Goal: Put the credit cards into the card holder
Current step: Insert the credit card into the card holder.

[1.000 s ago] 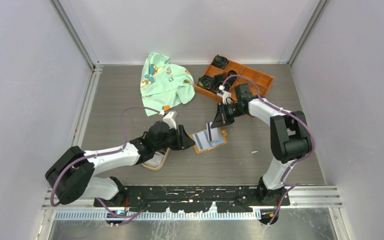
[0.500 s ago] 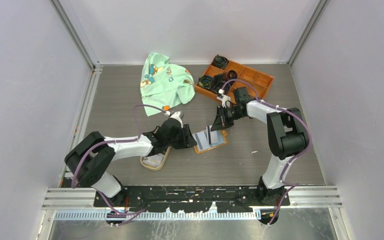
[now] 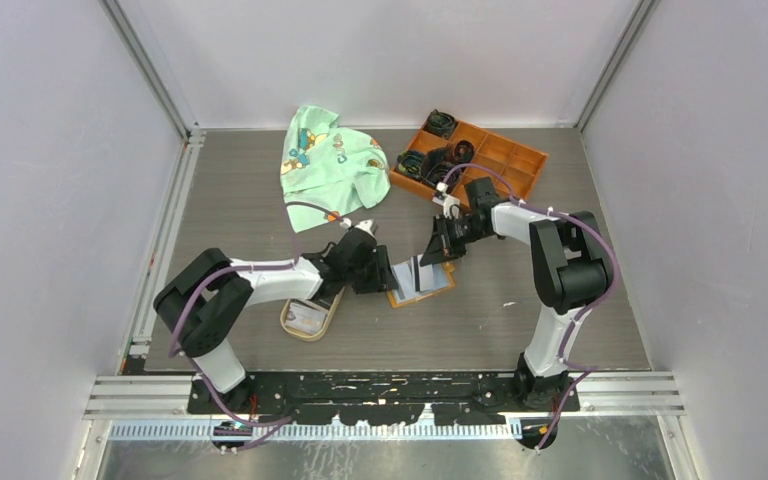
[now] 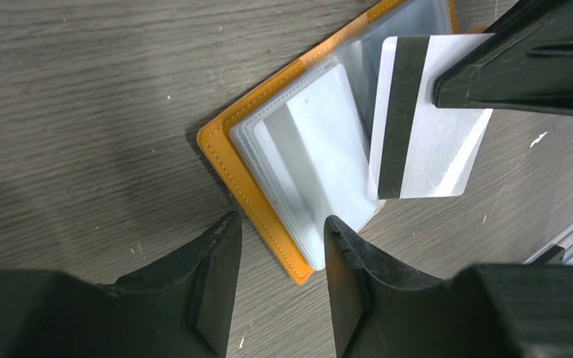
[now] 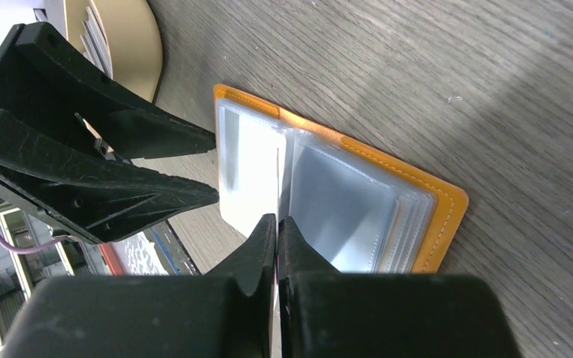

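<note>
My right gripper should lower the striped card into the gap [image 3: 417, 292] [image 5: 286, 159] beside the filled slot next and let go of it, because the card's edge lines up with that gap.
The orange card holder [image 3: 422, 281] lies open on the table, its pale slots up, and also shows in the left wrist view [image 4: 313, 156] and the right wrist view [image 5: 358, 201]. My right gripper [image 3: 438, 255] is shut [image 5: 277, 224] on a white credit card with a black stripe [image 4: 418, 134], held on edge over the open slots. My left gripper [image 3: 380, 277] is open [image 4: 282, 242], its fingers straddling the holder's near left corner. More cards [image 3: 310, 317] lie in the tan oval dish [image 3: 290, 325].
The tan dish [image 5: 130, 45] sits just left of the holder, under my left arm. An orange compartmented tray [image 3: 520, 150] with dark parts stands at the back right. A green printed cloth [image 3: 330, 165] lies at the back centre.
My left arm has stretched right, bringing its open gripper up to the holder's corner. My right gripper has moved slightly left and down with the card, closer to the slots.
</note>
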Controlling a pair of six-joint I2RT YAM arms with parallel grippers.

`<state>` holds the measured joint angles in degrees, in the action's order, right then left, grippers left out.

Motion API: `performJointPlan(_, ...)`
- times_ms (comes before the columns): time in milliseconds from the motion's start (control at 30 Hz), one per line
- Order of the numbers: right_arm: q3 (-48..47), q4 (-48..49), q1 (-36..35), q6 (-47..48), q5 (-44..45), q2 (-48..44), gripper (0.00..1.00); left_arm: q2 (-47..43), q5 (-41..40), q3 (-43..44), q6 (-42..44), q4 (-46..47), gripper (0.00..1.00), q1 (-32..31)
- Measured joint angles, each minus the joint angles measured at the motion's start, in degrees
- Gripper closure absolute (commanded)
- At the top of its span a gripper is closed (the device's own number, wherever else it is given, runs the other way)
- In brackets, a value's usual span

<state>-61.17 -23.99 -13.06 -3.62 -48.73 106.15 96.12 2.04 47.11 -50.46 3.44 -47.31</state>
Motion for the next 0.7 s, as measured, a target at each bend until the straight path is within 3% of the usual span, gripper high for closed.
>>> performJointPlan(300,-0.2,-1.3,0.0,0.3,-0.9,2.1,0.97,2.6,-1.5,4.5,1.5,-5.1,0.64,0.0)
performJointPlan(700,-1.7,-4.8,0.0,0.4,0.8,3.0,0.97,3.9,-1.8,6.8,2.4,-7.2,0.66,0.0)
